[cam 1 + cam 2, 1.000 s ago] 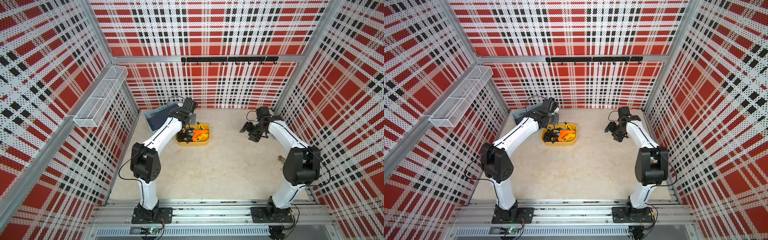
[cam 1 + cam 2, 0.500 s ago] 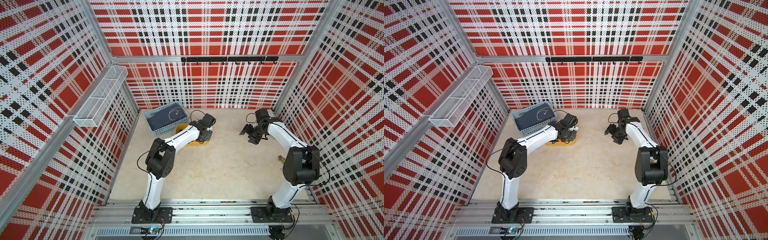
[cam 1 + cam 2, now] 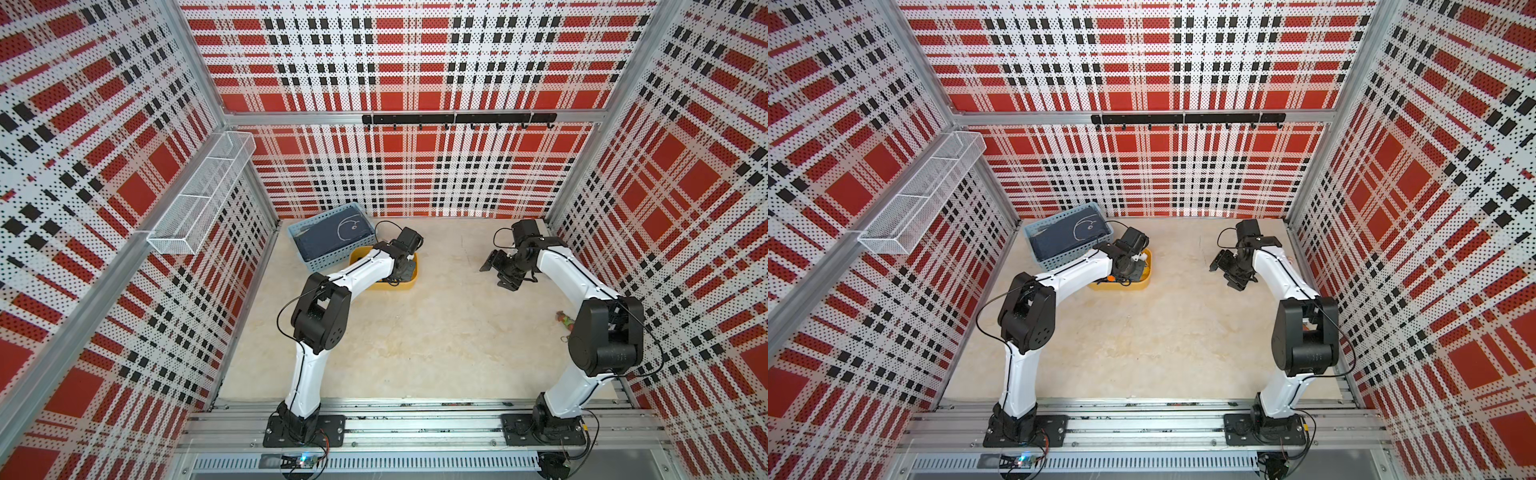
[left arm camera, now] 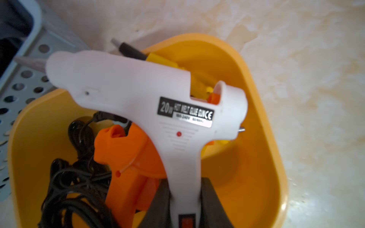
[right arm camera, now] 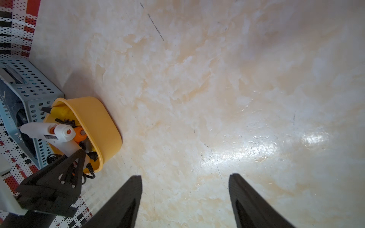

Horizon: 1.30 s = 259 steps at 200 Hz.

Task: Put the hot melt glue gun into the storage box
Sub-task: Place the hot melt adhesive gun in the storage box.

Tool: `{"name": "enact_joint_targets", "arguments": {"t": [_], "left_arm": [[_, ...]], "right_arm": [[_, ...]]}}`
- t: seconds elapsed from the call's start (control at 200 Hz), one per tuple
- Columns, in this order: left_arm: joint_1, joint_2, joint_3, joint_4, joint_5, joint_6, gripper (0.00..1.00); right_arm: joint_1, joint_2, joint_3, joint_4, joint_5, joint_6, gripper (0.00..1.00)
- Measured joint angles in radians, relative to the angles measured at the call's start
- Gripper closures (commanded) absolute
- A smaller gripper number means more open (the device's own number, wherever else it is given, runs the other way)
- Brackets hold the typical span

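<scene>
The clear space beside the orange tool is below, so I should lower the gun into it next with my left gripper and let go of the gun's handle inside the storage box point(image 4: 256, 118).
The white hot melt glue gun point(image 4: 138, 94) hangs over the storage box point(image 4: 256, 118), a shallow yellow tub, with its nozzle poking past the rim toward the blue basket. My left gripper point(image 4: 184, 189) is shut on the gun's handle. The right wrist view shows the glue gun point(image 5: 45, 131) above the storage box point(image 5: 102, 126); whether it rests on the contents I cannot tell. In both top views my left wrist covers most of the storage box point(image 3: 409, 282) point(image 3: 1144, 282). My right gripper point(image 5: 184, 177) point(image 3: 498, 270) is open and empty over bare floor at the right.
An orange tool point(image 4: 126, 150), a coiled black cord point(image 4: 75, 177) and yellow items lie in the tub. A light-blue lattice basket point(image 3: 328, 237) touches its back-left side. A white wire rack point(image 3: 199, 199) and a black hook rail point(image 3: 457, 120) hang on the walls. A small object point(image 3: 565, 320) lies by the right wall.
My left arm has lowered its wrist, so it now covers the tub. The right arm has moved slightly toward the front.
</scene>
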State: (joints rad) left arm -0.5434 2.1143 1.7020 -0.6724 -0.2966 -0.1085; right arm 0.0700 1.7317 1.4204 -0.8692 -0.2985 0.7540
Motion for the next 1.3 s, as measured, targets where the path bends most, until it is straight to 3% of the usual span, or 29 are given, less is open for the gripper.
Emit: {"name": "enact_joint_targets", "arguments": {"t": [0.306,0.732,0.892,1.032,1.072,1.102,1.298], "left_arm": [[0.071,0.000,-0.004,0.013,-0.022,0.024,0.85],[-0.014,0.031,-0.038,0.040,0.134,-0.011,0.66],[-0.019,0.034,-0.046,0.043,0.193,-0.045,0.54],[-0.011,0.030,-0.046,0.053,0.222,-0.071,0.32],[-0.007,0.025,-0.048,0.054,0.229,-0.077,0.17],[-0.005,0.021,-0.048,0.053,0.229,-0.076,0.00],[0.009,0.003,-0.049,0.001,0.241,-0.077,0.01]], "right_arm": [[0.000,0.000,0.000,0.000,0.000,0.002,0.23],[0.000,0.000,0.000,0.000,0.003,0.010,0.23],[0.000,0.000,-0.001,0.001,0.003,0.014,0.23],[0.000,0.000,-0.001,0.000,0.004,0.015,0.23],[0.000,0.000,-0.001,0.000,0.004,0.015,0.23],[0.000,0.000,-0.001,0.000,0.004,0.015,0.23],[0.000,-0.002,-0.006,0.001,0.007,0.015,0.23]]}}
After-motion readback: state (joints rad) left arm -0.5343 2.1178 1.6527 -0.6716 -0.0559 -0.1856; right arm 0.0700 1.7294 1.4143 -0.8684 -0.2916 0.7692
